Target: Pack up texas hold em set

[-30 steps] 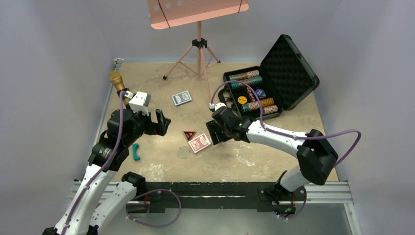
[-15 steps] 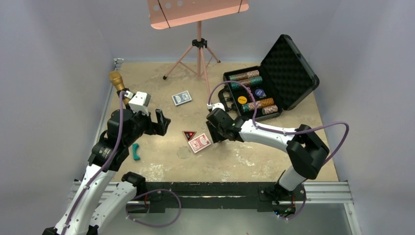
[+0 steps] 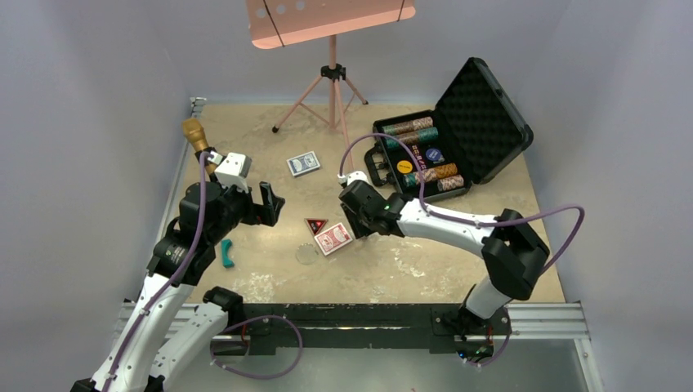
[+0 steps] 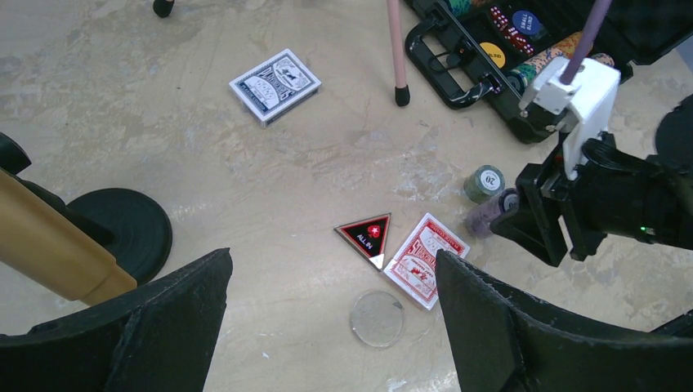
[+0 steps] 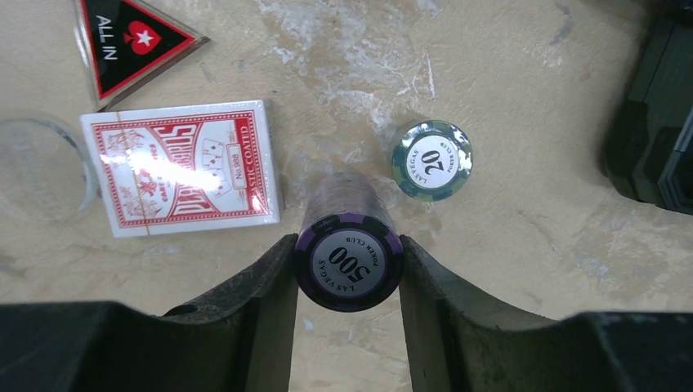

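Observation:
The robot's right gripper needs to rise, go outward to the black case, and come down into the nearest tray row [image 3: 426, 189], where there is a gap beside the short stack.
The black case [image 3: 482, 114] stands open at the back right, with rows of striped chips in its tray [image 3: 421, 159]. My right gripper [image 5: 349, 273] is shut on a purple stack of "500" chips [image 5: 349, 261], low over the table just right of the red deck [image 5: 181, 167]. A green "20" chip stack [image 5: 431, 159] stands beside it. The triangular red-black "ALL IN" button [image 4: 367, 237] lies by the red deck [image 4: 425, 259]. The blue deck [image 4: 274, 84] lies farther back. My left gripper [image 4: 333, 261] is open and empty above them.
A gold microphone [image 3: 194, 135] stands at the back left and a teal piece [image 3: 227, 253] lies by my left arm. A clear disc [image 4: 377, 318] lies in front of the red deck. A pink music stand [image 3: 331, 73] has its tripod legs at the back centre.
My right gripper has shifted a little to the left, and its elbow has swung inward. The left arm has not moved.

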Motion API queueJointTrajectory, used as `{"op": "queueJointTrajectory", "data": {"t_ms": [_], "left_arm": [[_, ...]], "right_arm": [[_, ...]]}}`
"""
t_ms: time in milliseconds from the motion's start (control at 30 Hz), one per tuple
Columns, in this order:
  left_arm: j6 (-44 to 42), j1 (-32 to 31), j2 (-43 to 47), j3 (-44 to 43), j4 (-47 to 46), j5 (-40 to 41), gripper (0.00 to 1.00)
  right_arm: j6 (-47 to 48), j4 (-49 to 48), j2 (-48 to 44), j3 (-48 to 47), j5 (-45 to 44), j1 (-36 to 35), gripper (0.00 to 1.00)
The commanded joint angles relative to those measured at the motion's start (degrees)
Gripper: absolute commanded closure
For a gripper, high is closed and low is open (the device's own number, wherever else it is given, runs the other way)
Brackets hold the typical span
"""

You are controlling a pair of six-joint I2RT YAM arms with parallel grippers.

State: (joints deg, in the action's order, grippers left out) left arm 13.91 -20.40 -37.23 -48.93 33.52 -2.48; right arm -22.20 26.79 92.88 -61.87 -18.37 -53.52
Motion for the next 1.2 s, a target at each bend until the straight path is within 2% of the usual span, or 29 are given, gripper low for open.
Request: {"op": "queueJointTrajectory", "data": {"t_ms": [0,100,267,333,533,800,1167], "left_arm": [[-0.73,-0.21,0.14,-0.06,-1.55,0.94,0.02],[-0.78,-0.22,0.16,-0.03,-1.53,0.99,0.02],[-0.86,-0.15,-0.05,-0.05,-1.55,1.03,0.02],[-0.95,-0.18,-0.12,-0.04,-1.57,1.15,0.02],[-1.24,-0.14,-0.18,0.05,-1.53,1.62,0.02],[-1.34,-0.16,0.03,-0.03,-1.45,1.97,0.02],[-1.24,-0.16,-0.16,-0.19,-1.35,1.95,0.02]], "right_arm": [[2.96,2.56,-8.11,-5.75,-4.28,-0.8,1.0],[4.48,8.37,-9.33,-8.51,-11.05,-0.82,1.0],[7.49,15.81,-6.22,-12.03,-28.87,0.61,1.0],[8.84,16.48,-4.81,-12.87,-31.06,2.76,1.0],[16.35,7.81,-5.38,-9.42,-31.7,11.26,1.0],[28.29,-3.96,-3.79,-5.71,-27.65,17.52,1.0],[29.94,-2.07,3.42,-5.82,-24.61,19.5,1.0]]}}
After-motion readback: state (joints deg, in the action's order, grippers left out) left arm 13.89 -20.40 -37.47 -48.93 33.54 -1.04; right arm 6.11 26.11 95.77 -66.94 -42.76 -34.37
